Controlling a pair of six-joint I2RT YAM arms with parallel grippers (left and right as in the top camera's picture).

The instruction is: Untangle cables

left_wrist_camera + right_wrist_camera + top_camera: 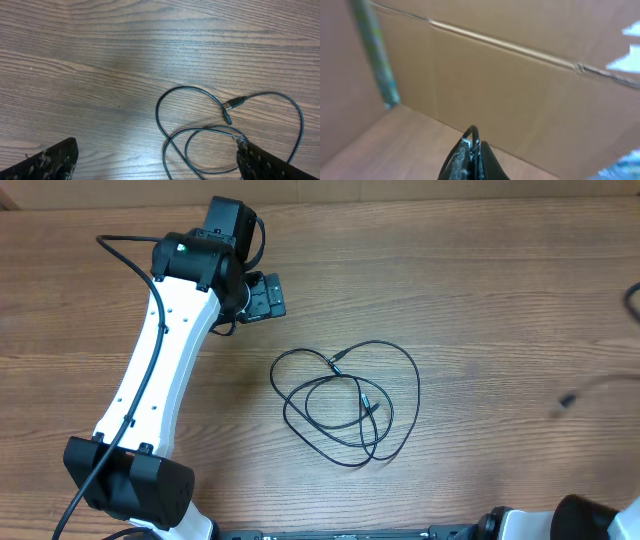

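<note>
My right gripper is above bare tabletop apart from the tangle [608, 442], so it should next tilt its fingers downward, lower the cable there and release it.
A tangle of thin black cables [318, 392] lies looped on the wooden table near the middle; in the left wrist view the cables [191, 90] show a small plug [235, 104]. My left gripper [268, 297] is open and empty, up and left of the tangle; in its own view the left gripper [160, 167] has one finger on each side, the right one over a loop. My right gripper [473, 150] is shut on a thin black cable [473, 131] that loops over its tips. A blurred thin cord [600, 385] with a plug hangs at the far right.
The wooden table [480, 270] fills the overhead view. The left arm [150, 370] runs from the bottom left toward the top. The right arm's base [590, 520] is at the bottom right. A brown cardboard wall [520, 85] fills the right wrist view.
</note>
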